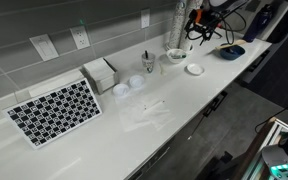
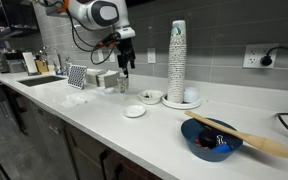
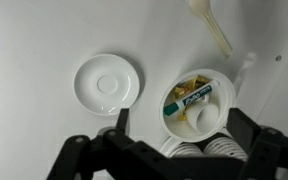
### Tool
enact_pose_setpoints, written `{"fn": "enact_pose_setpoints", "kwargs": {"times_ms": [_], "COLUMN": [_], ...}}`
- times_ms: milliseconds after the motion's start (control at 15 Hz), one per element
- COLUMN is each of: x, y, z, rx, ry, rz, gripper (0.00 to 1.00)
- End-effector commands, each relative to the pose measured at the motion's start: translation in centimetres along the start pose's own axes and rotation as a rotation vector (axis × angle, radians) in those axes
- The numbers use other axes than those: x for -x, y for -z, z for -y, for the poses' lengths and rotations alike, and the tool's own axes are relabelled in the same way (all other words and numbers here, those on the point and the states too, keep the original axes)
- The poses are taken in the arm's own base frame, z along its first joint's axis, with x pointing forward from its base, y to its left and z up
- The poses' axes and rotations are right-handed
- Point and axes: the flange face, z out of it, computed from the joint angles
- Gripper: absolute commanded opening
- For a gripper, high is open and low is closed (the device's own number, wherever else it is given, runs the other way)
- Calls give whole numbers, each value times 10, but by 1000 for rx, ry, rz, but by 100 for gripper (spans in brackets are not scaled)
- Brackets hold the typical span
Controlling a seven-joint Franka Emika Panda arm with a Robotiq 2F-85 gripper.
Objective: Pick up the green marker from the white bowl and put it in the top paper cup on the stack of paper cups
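Observation:
The green marker lies slantwise below my gripper, so I will turn and lower my gripper into the white bowl next, with my fingers on both sides of the marker's end nearest the saucer.
In the wrist view the green marker lies tilted inside the white bowl, among yellow bits and a small white cup. My gripper is open and empty, hovering above the bowl with a finger on either side of it. The bowl also shows in an exterior view, below the gripper. A paper cup stands farther along the counter, with a dark thing sticking out of its top. In an exterior view the gripper hangs above the counter in line with that cup.
A flat white saucer lies beside the bowl. Tall columns of white cups stand close by it, their tops visible in the wrist view. A blue bowl holds a wooden spoon. A checkered board and a napkin box sit farther away.

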Motion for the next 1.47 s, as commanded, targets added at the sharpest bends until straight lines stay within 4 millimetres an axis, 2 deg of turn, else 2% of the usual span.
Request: {"fn": "enact_pose_setpoints", "kwargs": {"times_ms": [0,200,467,667,733,933,1267,1333,1400], "x": [-34,-64,-81,-71,-75,-70,-90,-96,-101], "y": [-26,-45,-72,-93,-88,-99,-129,-134,-138], "z": [17,25,39,39,31,34,31,30,29], "rx": [-7,-20,-14,51,25,54,7,-7,-22], "ry": [-194,-341,-537,-653,-579,-621,-793,-828,-861], "rz": [9,41,99,142,105,115,188,199,204], "gripper": [100,100,100,100,100,100,100,98,90]}}
